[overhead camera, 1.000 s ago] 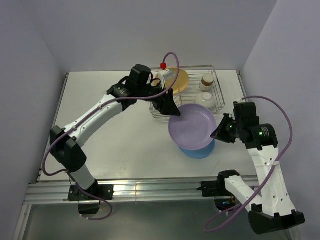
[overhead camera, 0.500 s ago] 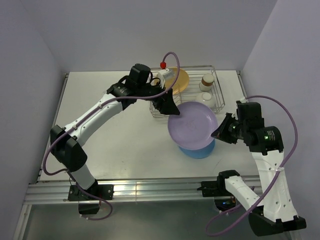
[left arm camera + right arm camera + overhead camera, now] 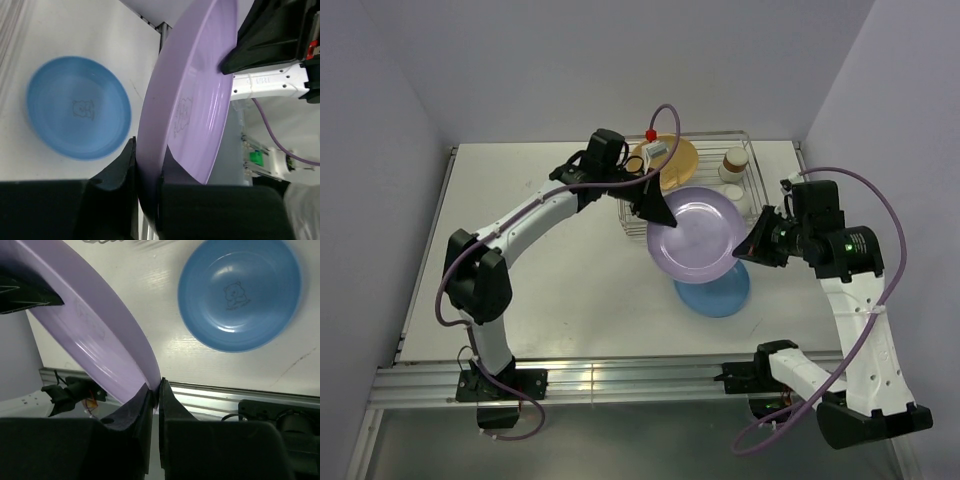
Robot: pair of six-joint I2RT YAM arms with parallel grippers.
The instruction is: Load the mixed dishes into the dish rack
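The rack space before the orange-yellow plate (image 3: pixel 678 158) is open, so my left gripper will next move outward and down to release the lavender purple plate (image 3: pixel 695 235) there.
The lavender purple plate (image 3: pixel 695 235) hangs tilted above the table, just in front of the dish rack (image 3: pixel 757 192). My left gripper (image 3: pixel 655 210) is shut on its left rim (image 3: pixel 147 165), and my right gripper (image 3: pixel 752 248) is shut on the opposite rim (image 3: pixel 156 390). The blue plate (image 3: pixel 718 293) lies flat on the table below and is also seen in the wrist views (image 3: pixel 77 107) (image 3: pixel 240 292). In the rack stand the orange-yellow plate (image 3: pixel 678 158), the brown-rimmed cup (image 3: pixel 735 160) and the small white bowl (image 3: pixel 732 192).
The rack sits at the table's back right, close to the right wall. An aluminium rail (image 3: pixel 620 378) runs along the near table edge. Purple cables loop over both arms.
My left gripper has shut on the purple plate's left rim. The plate has risen and moved back toward the rack, uncovering more of the blue plate. The right arm moved up with it.
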